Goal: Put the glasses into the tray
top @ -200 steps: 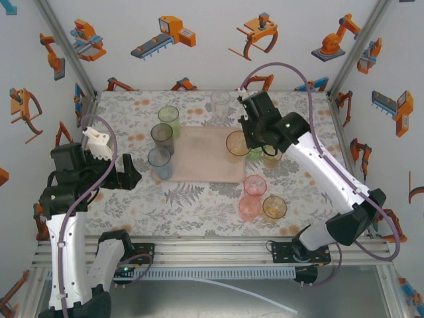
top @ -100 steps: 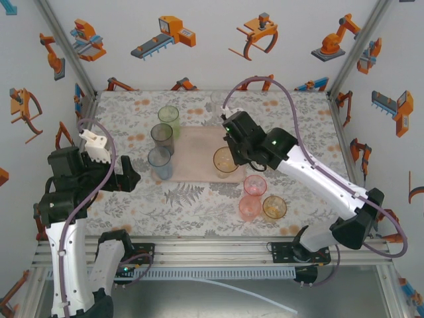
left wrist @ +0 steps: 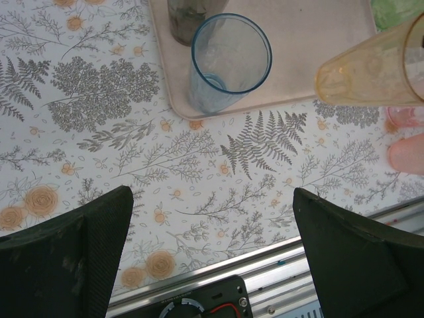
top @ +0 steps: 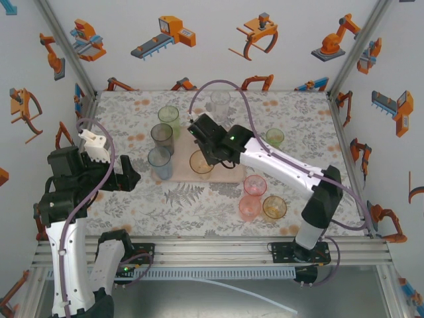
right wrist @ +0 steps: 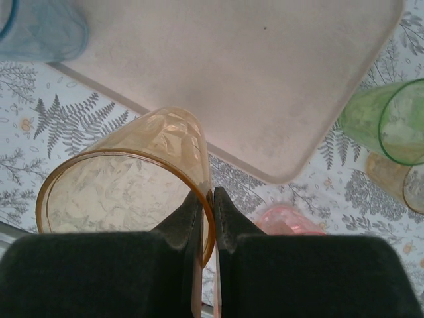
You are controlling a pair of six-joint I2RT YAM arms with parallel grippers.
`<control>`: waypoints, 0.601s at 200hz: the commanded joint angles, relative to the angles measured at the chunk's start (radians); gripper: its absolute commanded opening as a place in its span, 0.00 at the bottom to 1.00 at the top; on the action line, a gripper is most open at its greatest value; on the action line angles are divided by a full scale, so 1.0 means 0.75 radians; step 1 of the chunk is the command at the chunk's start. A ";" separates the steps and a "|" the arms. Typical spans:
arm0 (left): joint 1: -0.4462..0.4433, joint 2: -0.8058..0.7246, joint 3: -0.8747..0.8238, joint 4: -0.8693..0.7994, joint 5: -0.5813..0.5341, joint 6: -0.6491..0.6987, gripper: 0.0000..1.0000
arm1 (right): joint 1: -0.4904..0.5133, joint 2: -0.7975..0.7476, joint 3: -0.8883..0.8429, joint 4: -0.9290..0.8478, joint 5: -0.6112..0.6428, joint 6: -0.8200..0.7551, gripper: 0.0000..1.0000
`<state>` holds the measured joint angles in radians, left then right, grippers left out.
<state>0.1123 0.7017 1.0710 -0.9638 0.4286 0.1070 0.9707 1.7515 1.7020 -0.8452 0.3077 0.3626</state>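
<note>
The tray bottom beside the blue glass is bare. I should move my right gripper toward that glass, then down, and release the orange glass's rim there.
The pale pink tray (top: 222, 149) lies mid-table. A blue glass (top: 159, 161) and a grey glass (top: 161, 136) stand along its left edge, with a green glass (top: 168, 119) just behind them. My right gripper (top: 207, 158) is shut on the rim of an orange glass (top: 200, 163), one finger inside and one outside, and holds it upright over the tray's near edge. The right wrist view shows that grip (right wrist: 212, 199) on the orange glass (right wrist: 126, 185) above the tray (right wrist: 232, 73). My left gripper (top: 130, 177) stands open left of the tray, its jaws wide over bare table (left wrist: 212, 245).
Right of the tray stand a green glass (top: 274, 137), two pink glasses (top: 255, 185) (top: 250, 207) and an amber one (top: 274, 207). A clear glass (top: 220, 101) stands behind the tray. The metal rail (top: 212, 248) runs along the near edge.
My right arm has swung left across the tray, carrying the orange glass from the tray's right edge to its near-left part. The left arm has barely moved.
</note>
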 commanded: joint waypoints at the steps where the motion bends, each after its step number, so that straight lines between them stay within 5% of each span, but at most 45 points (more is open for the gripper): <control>1: 0.010 -0.006 0.016 0.002 0.036 -0.024 1.00 | 0.003 0.054 0.092 0.050 0.001 -0.011 0.01; 120: 0.019 -0.031 -0.027 0.023 0.064 -0.028 1.00 | 0.006 0.261 0.183 0.096 -0.016 0.015 0.02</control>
<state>0.1192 0.6907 1.0683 -0.9592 0.4469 0.1005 0.9710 1.9411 1.8133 -0.8101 0.2817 0.3637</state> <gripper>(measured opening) 0.997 0.116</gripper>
